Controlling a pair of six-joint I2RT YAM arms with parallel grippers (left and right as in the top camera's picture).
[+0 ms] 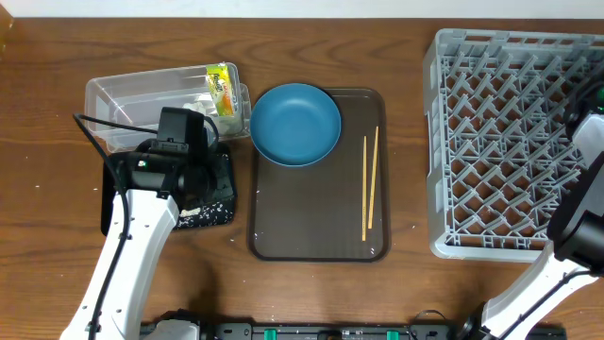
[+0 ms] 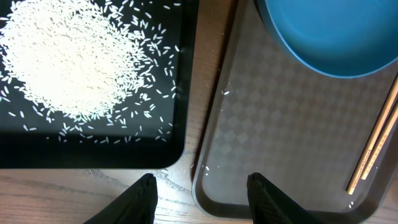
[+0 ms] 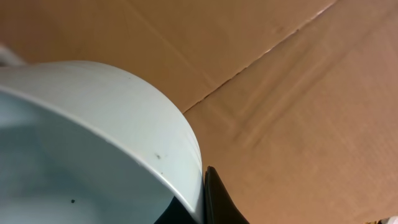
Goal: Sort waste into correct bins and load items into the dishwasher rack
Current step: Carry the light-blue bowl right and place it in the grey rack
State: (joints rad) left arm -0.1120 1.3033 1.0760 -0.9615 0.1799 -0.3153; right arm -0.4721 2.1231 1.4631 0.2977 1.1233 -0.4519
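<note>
The right gripper lowers the light-blue bowl [image 3: 93,143] into the grey dishwasher rack's far slots next and releases the bowl's rim, since those slots lie below the gripper.
My left gripper [image 2: 199,182] is open and empty, low over the wood between the black tray [image 2: 93,155] and the brown serving tray [image 2: 280,124]. A heap of white rice [image 2: 68,56] lies in the black tray [image 1: 223,194]. The dark-blue bowl [image 1: 294,123] and the wooden chopsticks [image 1: 370,184] lie on the brown tray. The clear tub [image 1: 132,99] holds the yellow-green wrapper [image 1: 222,85] and white tissue [image 1: 200,100]. My right gripper [image 3: 203,205] is shut on the rim of the light-blue bowl [image 3: 93,143]. The grey dishwasher rack [image 1: 514,142] stands at the right. No cups show.
My right arm [image 1: 583,198] reaches over the rack's right side and off the frame edge. In the right wrist view only a brown cardboard-like surface [image 3: 292,93] shows behind the bowl. My left arm [image 1: 142,227] covers part of the black tray.
</note>
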